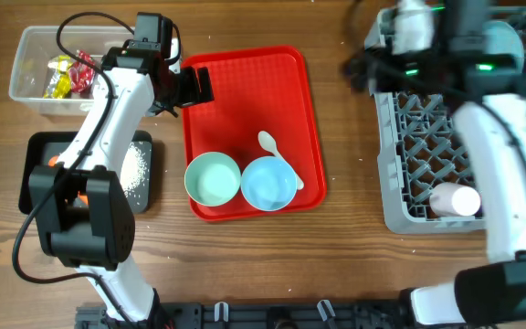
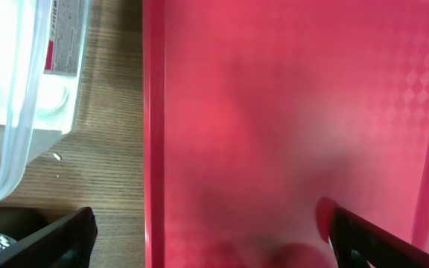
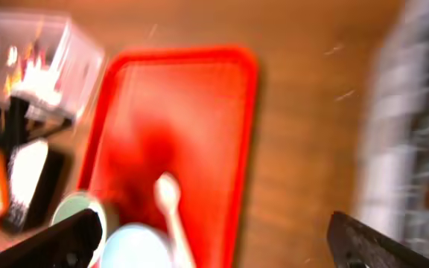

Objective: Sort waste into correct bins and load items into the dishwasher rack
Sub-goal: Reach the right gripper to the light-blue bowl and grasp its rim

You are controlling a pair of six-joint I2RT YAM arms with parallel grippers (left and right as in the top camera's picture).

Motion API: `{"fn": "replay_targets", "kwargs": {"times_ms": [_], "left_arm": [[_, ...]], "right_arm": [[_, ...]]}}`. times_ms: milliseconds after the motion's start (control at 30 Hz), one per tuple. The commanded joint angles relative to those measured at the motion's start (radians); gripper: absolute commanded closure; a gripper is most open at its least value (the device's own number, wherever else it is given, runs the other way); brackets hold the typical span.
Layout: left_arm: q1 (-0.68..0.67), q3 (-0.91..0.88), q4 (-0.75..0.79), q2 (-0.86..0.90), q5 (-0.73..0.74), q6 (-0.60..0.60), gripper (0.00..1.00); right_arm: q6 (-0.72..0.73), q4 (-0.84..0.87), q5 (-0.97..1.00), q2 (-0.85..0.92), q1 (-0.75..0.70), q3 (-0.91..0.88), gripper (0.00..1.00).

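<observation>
Next, my empty right gripper will move back toward the blue bowl (image 1: 268, 183) and down onto the bowl's rim beside the spoon, since the bowl still sits in the tray.
A red tray (image 1: 245, 100) holds a green bowl (image 1: 213, 178), a blue bowl (image 1: 268, 183) and a white spoon (image 1: 279, 163). My left gripper (image 1: 190, 89) is open and empty, straddling the tray's upper left rim. In the left wrist view the fingers (image 2: 211, 238) span the tray rim (image 2: 155, 149). My right gripper (image 1: 359, 67) is open and empty, blurred, above the table between the tray and the grey dishwasher rack (image 1: 400, 137). The right wrist view (image 3: 214, 238) is blurred and shows the tray (image 3: 185, 97), spoon (image 3: 168, 197) and blue bowl (image 3: 136, 249).
A clear bin (image 1: 35, 41) with colourful wrappers stands at the back left; it also shows in the left wrist view (image 2: 13, 112). A black bin (image 1: 39, 151) with white crumbs and an orange piece sits below it. A white cup (image 1: 455, 199) lies in the rack.
</observation>
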Motion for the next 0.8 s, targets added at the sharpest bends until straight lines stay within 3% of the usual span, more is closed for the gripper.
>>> {"fn": "replay_targets", "kwargs": {"times_ms": [0,67,200,367,467,633,733,767], "left_arm": [[-0.002,0.005,0.002,-0.025,-0.01,0.001,0.0],[-0.002,0.005,0.002,-0.025,-0.01,0.001,0.0],[-0.002,0.005,0.002,-0.025,-0.01,0.001,0.0],[-0.002,0.005,0.002,-0.025,-0.01,0.001,0.0],[-0.002,0.005,0.002,-0.025,-0.01,0.001,0.0],[-0.002,0.005,0.002,-0.025,-0.01,0.001,0.0],[-0.002,0.005,0.002,-0.025,-0.01,0.001,0.0],[-0.002,0.005,0.002,-0.025,-0.01,0.001,0.0]], "right_arm": [[0.036,-0.037,0.069,0.063,0.169,-0.004,0.0],[0.025,-0.073,0.08,0.131,0.243,-0.004,0.02],[0.026,-0.126,0.12,0.268,0.322,-0.037,0.16],[0.026,-0.095,0.116,0.3,0.349,-0.195,0.28],[0.029,-0.031,0.082,0.3,0.349,-0.288,0.51],[0.028,0.078,-0.008,0.3,0.35,-0.384,0.66],[0.029,0.101,-0.008,0.3,0.35,-0.404,0.9],[0.029,0.106,-0.008,0.3,0.349,-0.403,0.93]]}}
